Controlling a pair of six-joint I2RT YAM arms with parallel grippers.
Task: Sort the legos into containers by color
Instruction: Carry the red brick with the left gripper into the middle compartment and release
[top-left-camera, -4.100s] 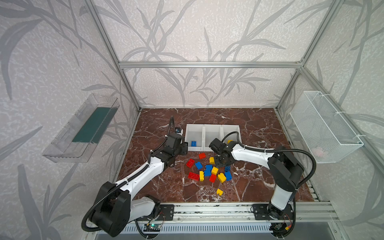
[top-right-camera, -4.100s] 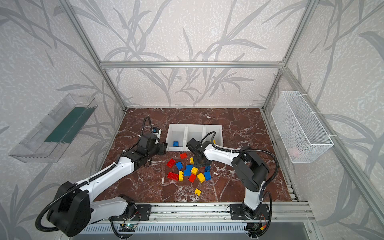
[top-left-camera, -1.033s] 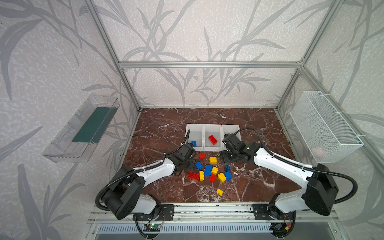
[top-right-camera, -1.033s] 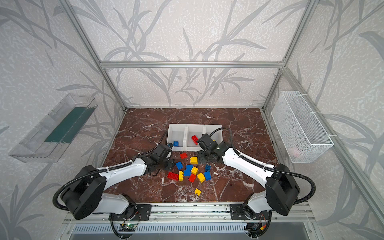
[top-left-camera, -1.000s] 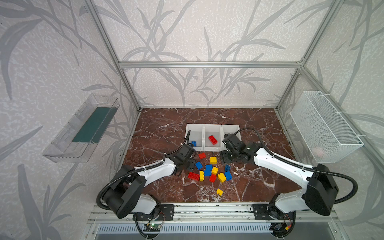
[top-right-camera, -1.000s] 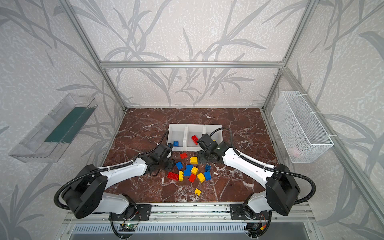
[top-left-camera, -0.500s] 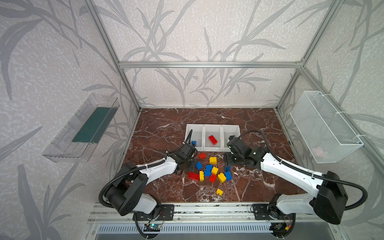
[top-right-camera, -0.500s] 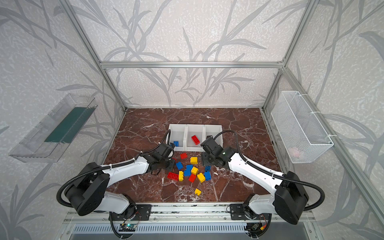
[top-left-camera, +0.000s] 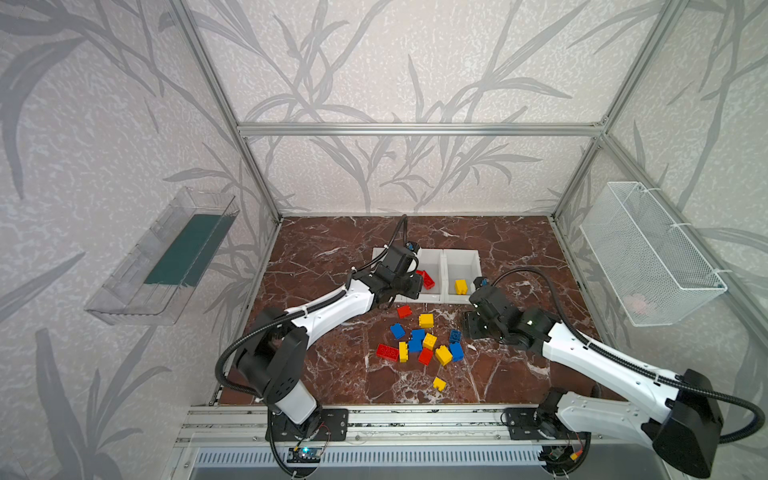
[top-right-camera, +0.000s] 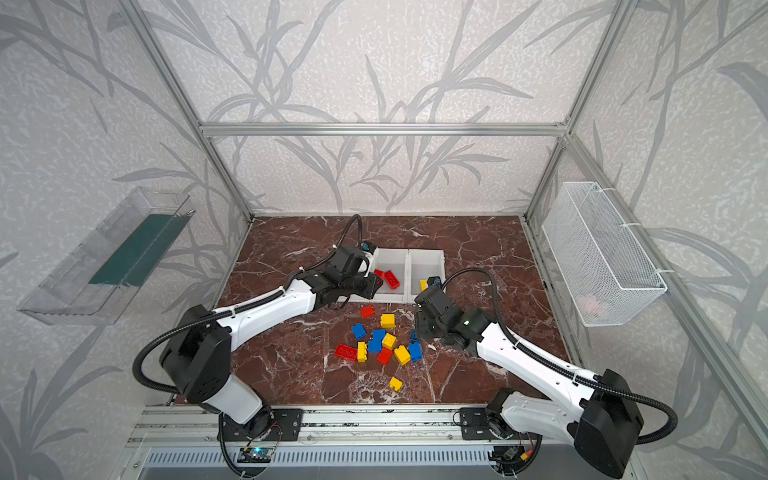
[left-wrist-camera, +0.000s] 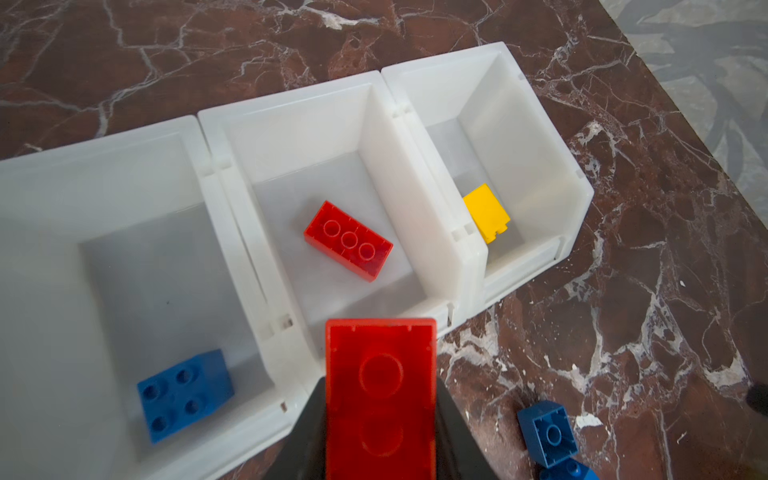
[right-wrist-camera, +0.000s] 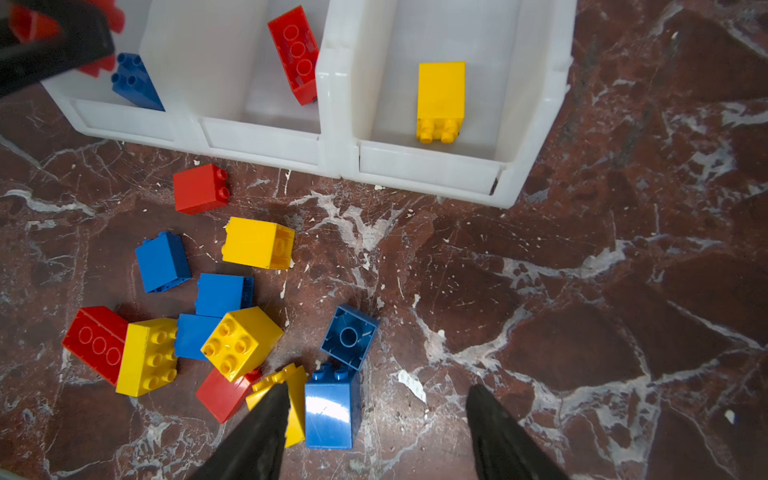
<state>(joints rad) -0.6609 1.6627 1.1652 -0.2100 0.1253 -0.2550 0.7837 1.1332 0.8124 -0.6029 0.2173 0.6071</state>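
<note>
My left gripper is holding the red lego (left-wrist-camera: 380, 399) and should move down and outward over the middle bin (left-wrist-camera: 364, 300) and release it, since the bin holding red lies below and outward of the gripper.
My left gripper (left-wrist-camera: 380, 384) is shut on a red lego (left-wrist-camera: 380, 399) and holds it over the front edge of the containers (left-wrist-camera: 291, 95), where the left and middle bins meet. The left bin holds a blue lego (left-wrist-camera: 185, 392), the middle a red oblong one (left-wrist-camera: 348, 240), the right a yellow one (left-wrist-camera: 486, 212). Several red, blue and yellow legos (top-left-camera: 419, 340) lie piled on the floor in front. My right gripper (right-wrist-camera: 378, 388) hangs open at the pile's right edge, with a blue lego (right-wrist-camera: 332, 409) beside one finger. In both top views the grippers show (top-left-camera: 409, 286) (top-right-camera: 422, 328).
A lone yellow lego (top-left-camera: 439, 383) lies nearer the front rail (top-left-camera: 395, 419). A clear tray with green liner (top-left-camera: 166, 257) hangs on the left wall and a white wire basket (top-left-camera: 648, 253) on the right wall. Marble floor stretches right of the bins.
My left gripper closed on a red lego at the pile's left edge and carried it up to the bins. My right gripper moved right to the pile's right edge.
</note>
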